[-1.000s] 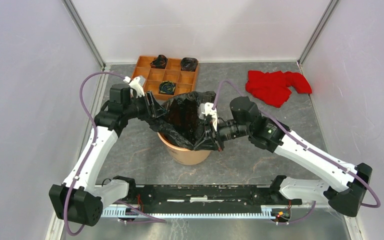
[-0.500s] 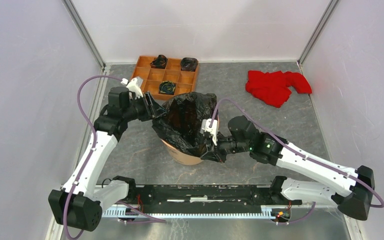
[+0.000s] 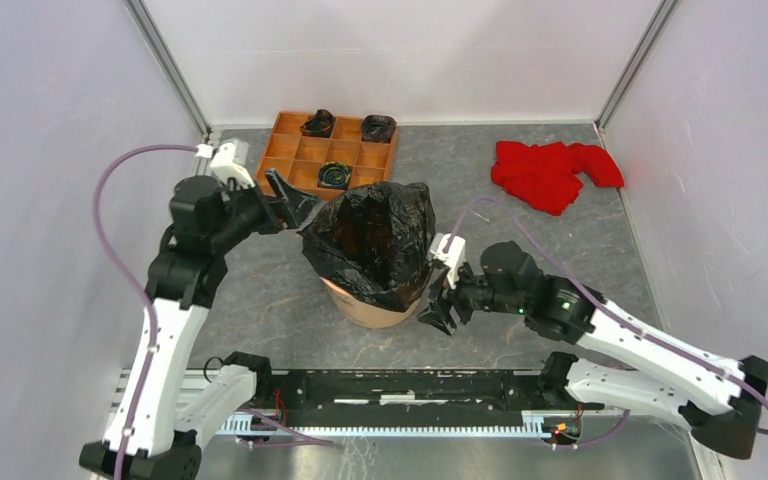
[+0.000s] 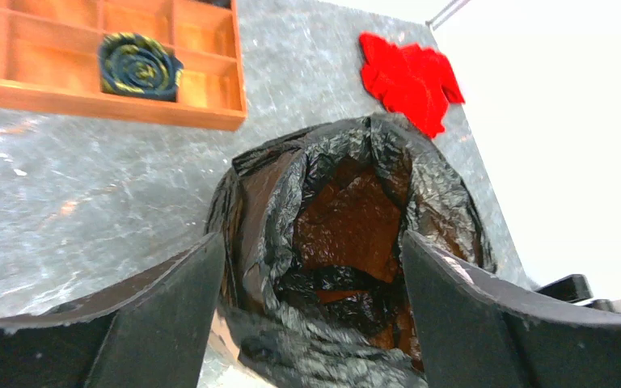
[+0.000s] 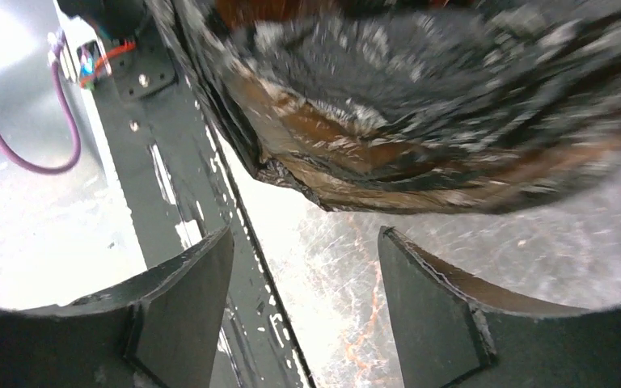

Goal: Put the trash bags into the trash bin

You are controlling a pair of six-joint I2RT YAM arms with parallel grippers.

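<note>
I will next move my left gripper down and back onto the film at the bag's nearest edge (image 3: 306, 240) (image 4: 265, 293). The film is still clear of the gripper's open fingers.
The black glossy trash bag (image 3: 375, 238) stands open in the peach-orange trash bin (image 3: 368, 308), its film draped over the rim and down the sides. My left gripper (image 3: 295, 200) hovers open just left of the bag, apart from it. In the left wrist view the bag's mouth (image 4: 348, 218) shows orange through the film, and the left gripper (image 4: 311, 241) holds nothing. My right gripper (image 3: 438, 310) is open low at the bin's right side. The right wrist view has the bag's hem (image 5: 420, 105) above the empty right gripper (image 5: 306, 234).
An orange-brown wooden tray (image 3: 290, 150) with small rolled black bundles (image 3: 336, 176) sits behind the bin, close to the left gripper. A red cloth (image 3: 552, 172) lies at the back right. The black rail of the arm bases (image 3: 390, 385) runs along the near edge.
Both grippers opened and let go of the bag. The left arm rose straight up; the right arm pulled away low to the bin's right. The bag stays draped over the bin.
</note>
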